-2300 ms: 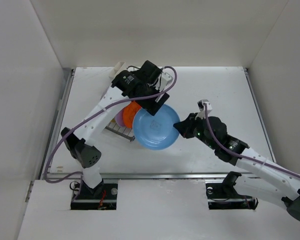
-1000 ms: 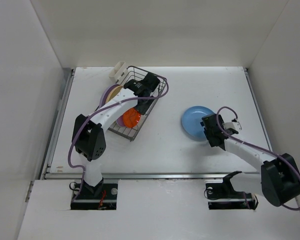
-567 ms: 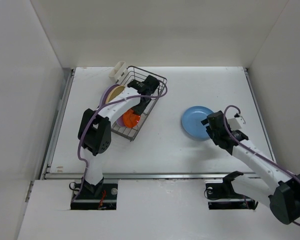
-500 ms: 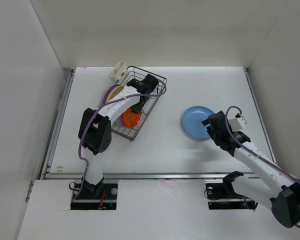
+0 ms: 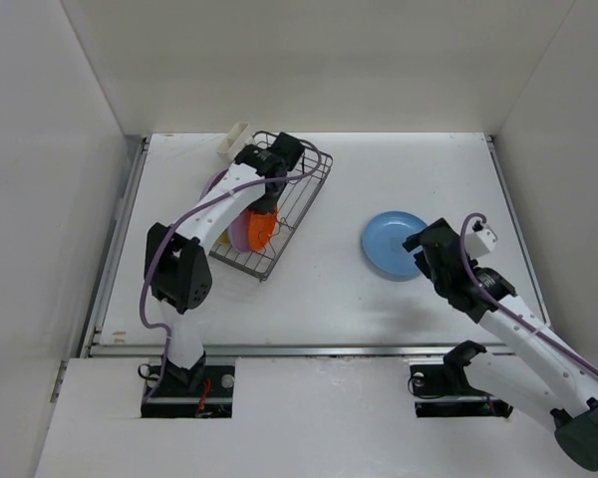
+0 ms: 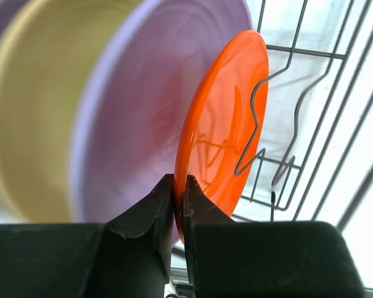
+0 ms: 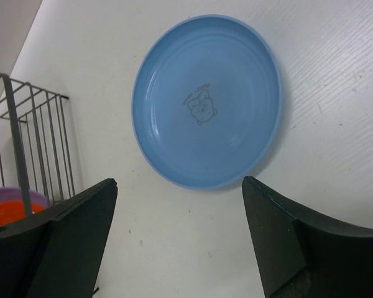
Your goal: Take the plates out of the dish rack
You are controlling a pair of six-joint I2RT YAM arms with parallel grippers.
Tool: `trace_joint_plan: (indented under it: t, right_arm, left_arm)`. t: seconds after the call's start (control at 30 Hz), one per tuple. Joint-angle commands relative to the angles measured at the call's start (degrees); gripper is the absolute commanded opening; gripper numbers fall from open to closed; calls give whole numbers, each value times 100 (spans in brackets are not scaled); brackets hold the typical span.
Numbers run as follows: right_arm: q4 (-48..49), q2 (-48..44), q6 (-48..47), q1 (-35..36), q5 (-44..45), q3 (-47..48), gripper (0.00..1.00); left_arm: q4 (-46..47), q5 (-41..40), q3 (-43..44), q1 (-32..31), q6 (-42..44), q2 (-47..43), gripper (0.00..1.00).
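Open tabletop beside the rack lies right of my left gripper in the top view: I will lift past the rack's wires, cross there, lower and release the orange-red plate.
The dish rack (image 5: pixel 297 199) stands at the back left, with plates on edge in it. My left gripper (image 5: pixel 264 202) reaches down into it and is shut on the rim of the orange-red plate (image 6: pixel 221 136); both fingers (image 6: pixel 150 211) pinch that rim. Behind it stand a lavender plate (image 6: pixel 137 118) and a tan-yellow plate (image 6: pixel 37 112). The light blue plate (image 7: pixel 206 102) lies flat on the table at the right. My right gripper (image 7: pixel 179 185) hangs open just short of its near edge, with nothing between its fingers.
A cream holder (image 5: pixel 232 139) sits at the rack's far left corner. Rack wires (image 6: pixel 323 93) run close to the orange-red plate's right side. In the right wrist view the rack's end (image 7: pixel 31 136) shows at the left. White walls enclose the table (image 5: pixel 399 169).
My left gripper has shut on the orange-red plate's rim, and its wrist has shifted toward the rack's far corner. My right gripper has drawn back a little from the light blue plate.
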Motion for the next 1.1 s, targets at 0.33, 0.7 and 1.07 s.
trace_joint_plan:
  t: [0.33, 0.7, 1.07]
  right_arm:
    - [147, -85, -722, 283, -46, 563, 87]
    - [147, -261, -722, 283, -46, 370, 87]
    - [95, -990, -547, 283, -151, 19, 87]
  left_arm:
    - [-221, -300, 397, -310, -143, -1341, 0]
    - [-372, 1397, 197, -1478, 480, -1516, 0]
    - [464, 2863, -632, -1910, 886, -304, 0]
